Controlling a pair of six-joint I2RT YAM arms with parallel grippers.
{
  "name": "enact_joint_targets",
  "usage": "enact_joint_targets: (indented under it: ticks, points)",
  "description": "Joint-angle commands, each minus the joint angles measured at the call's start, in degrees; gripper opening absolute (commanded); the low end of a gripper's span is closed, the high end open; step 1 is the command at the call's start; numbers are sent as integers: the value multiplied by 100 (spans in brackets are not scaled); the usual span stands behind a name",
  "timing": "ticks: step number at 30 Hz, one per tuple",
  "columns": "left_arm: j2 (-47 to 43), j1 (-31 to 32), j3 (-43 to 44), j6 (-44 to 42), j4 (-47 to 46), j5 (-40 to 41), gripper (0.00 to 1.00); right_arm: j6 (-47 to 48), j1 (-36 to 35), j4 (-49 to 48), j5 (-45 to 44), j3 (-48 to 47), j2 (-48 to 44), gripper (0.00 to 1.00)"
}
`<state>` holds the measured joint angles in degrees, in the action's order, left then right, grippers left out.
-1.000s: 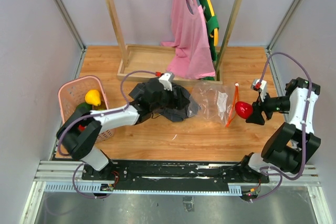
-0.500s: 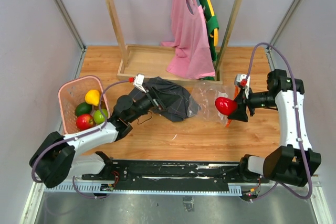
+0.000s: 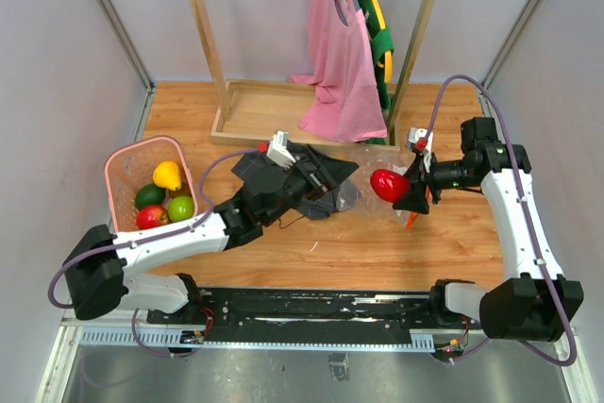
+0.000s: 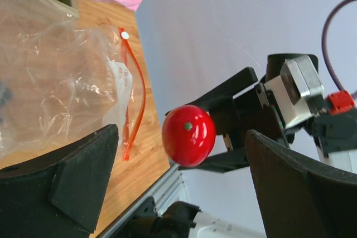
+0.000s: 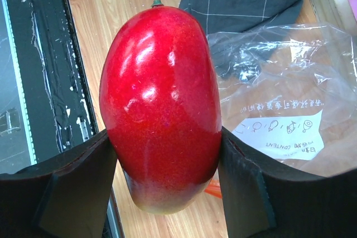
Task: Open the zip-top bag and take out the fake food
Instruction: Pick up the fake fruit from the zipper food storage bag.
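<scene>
My left gripper moves across onto the stem end of the red fruit next and closes, since that end lies to its right in the top view.
My right gripper [image 5: 167, 160] is shut on a glossy red mango-shaped fruit [image 5: 162, 98], held in the air above the clear zip-top bag [image 3: 376, 165]. The bag lies flat on the wooden table, its orange-red zip strip [image 4: 134, 93] on the side toward the right arm and a white label [image 5: 279, 132] showing. My left gripper [image 3: 330, 179] hovers open over the grey checked cloth [image 3: 300, 197], its fingers [image 4: 67, 176] pointing at the red fruit [image 4: 188, 135] a short way off. Yellow [image 3: 167, 175], dark green [image 3: 149, 196], lime green [image 3: 180, 207] and red [image 3: 151, 218] fruits lie in the pink basket [image 3: 118, 162].
A wooden clothes rack [image 3: 247, 106] with a pink top [image 3: 342, 63] stands at the back of the table. The metal rail [image 3: 311, 309] runs along the near edge. Grey walls enclose both sides.
My right gripper has carried the red fruit leftward, over the bag. My left gripper has opened fully and ends further right over the cloth, facing the fruit.
</scene>
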<state>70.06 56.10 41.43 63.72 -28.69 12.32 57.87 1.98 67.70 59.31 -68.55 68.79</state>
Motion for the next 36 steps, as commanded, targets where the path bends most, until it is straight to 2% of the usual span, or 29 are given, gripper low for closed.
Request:
enact_joint_targets:
  ticks: [1, 4, 14, 21, 25, 31, 34, 36]
  points:
    - [559, 377, 1173, 530, 1937, 1269, 99, -348, -189, -225, 30, 87, -33, 2]
    - [917, 515, 1623, 581, 2179, 1307, 99, -423, -259, -280, 27, 73, -18, 2]
    - [1521, 653, 1934, 602, 1345, 858, 99, -688, -604, -498, -39, 95, 23, 2]
    - [1705, 743, 2048, 721, 1165, 717, 90, -1081, -889, -938, -20, 251, 64, 2]
    - [1750, 768, 2056, 905, 1220, 612, 74, -1262, -962, -1144, -77, 295, 98, 2]
    - [1824, 764, 2077, 1010, 1263, 465, 58, -1442, -1008, -1318, -93, 347, 139, 4]
    - [1836, 766, 2035, 936, 1157, 409, 40, -1454, -1025, -1330, -91, 376, 146, 8]
    - [1808, 770, 1947, 861, 1043, 418, 22, -1468, -1026, -1336, -114, 386, 132, 23]
